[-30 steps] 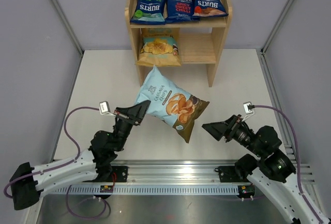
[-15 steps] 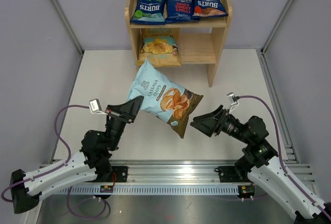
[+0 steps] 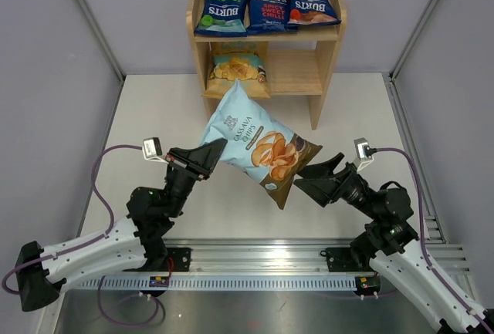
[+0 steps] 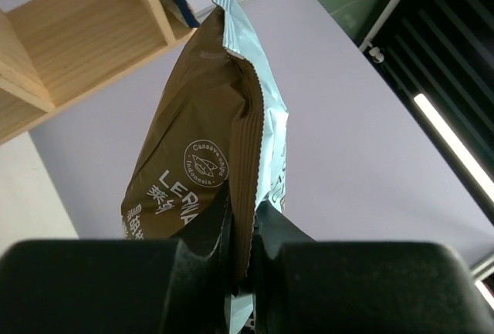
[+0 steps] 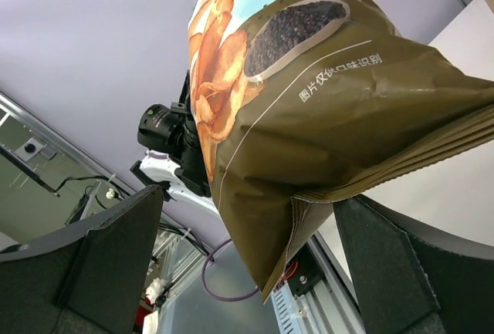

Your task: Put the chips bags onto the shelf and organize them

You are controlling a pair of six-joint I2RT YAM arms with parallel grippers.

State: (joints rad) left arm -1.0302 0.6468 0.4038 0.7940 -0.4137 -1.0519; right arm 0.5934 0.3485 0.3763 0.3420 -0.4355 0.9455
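Observation:
My right gripper needs to ease farther over the bag's loose brown end (image 3: pixel 304 160) (image 5: pixel 332 163) and close on it, because that brown end already reaches between the spread fingers.
The light-blue-and-brown bag (image 3: pixel 258 145) hangs in the air in front of the shelf (image 3: pixel 328 48). My left gripper (image 3: pixel 214 151) is shut on its left edge; the left wrist view shows the seam (image 4: pixel 208 133) pinched between my jaws (image 4: pixel 243 249). My right gripper (image 3: pixel 310 177) is open, and the bag's lower brown corner (image 5: pixel 324 102) lies between its spread fingers (image 5: pixel 108 257) without being clamped. Three dark-blue Burts bags (image 3: pixel 221 8) (image 3: pixel 270 8) (image 3: pixel 310 5) lie on the top tier. The tan bag (image 3: pixel 238 72) sits at the left of the lower tier.
The right half of the lower tier (image 3: pixel 297 68) is bare wood. The white tabletop (image 3: pixel 154 118) stretches between the arms and the shelf. Grey walls enclose the left, right and back. A metal rail (image 3: pixel 255 261) runs along the near edge.
My left gripper has lifted the bag higher. My right gripper has moved in under the bag's lower corner and stays open.

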